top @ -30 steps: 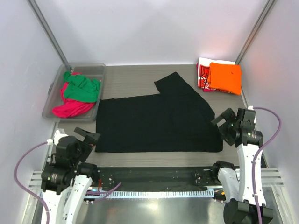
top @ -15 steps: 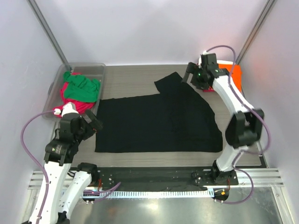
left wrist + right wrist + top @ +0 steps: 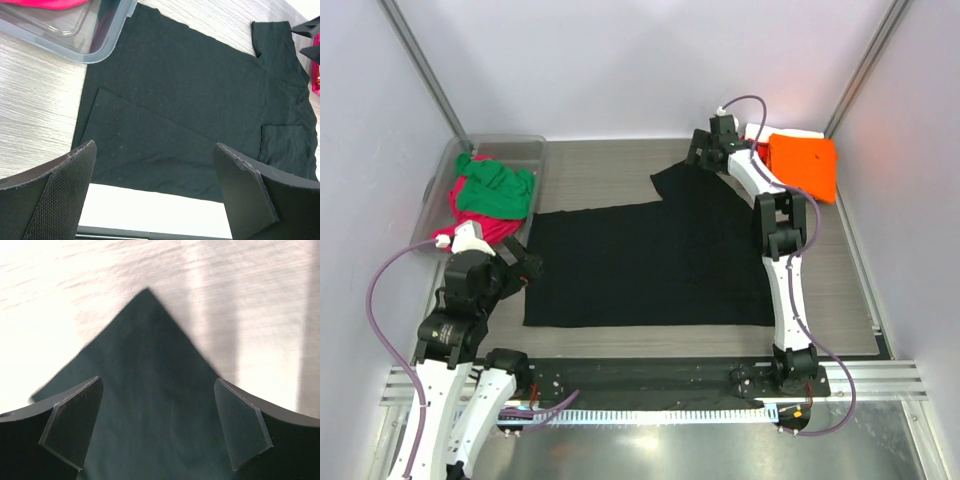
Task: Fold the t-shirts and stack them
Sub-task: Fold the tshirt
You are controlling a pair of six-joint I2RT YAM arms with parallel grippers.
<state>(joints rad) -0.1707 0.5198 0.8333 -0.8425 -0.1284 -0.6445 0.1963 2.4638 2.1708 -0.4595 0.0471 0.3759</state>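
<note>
I need to lower my right gripper outward and slightly to its left in the top view next, to the far sleeve's corner. That corner still lies ahead of its open fingertips.
A black t-shirt lies spread flat in the middle of the table, one sleeve pointing to the far side. My right gripper hangs open over that far sleeve, the sleeve's corner still ahead of its fingertips and nothing between them. My left gripper is open high above the shirt's left edge. An orange tee lies folded at the back right on a red-and-white printed one. A green tee and a magenta tee lie bunched in the bin.
The clear plastic bin stands at the back left, and its corner almost touches the black shirt. Grey walls close in the left, back and right sides. A metal rail runs along the near edge.
My right arm has swung from the near right, stretching out to the far sleeve of the black shirt. My left gripper has moved forward to the shirt's left edge.
</note>
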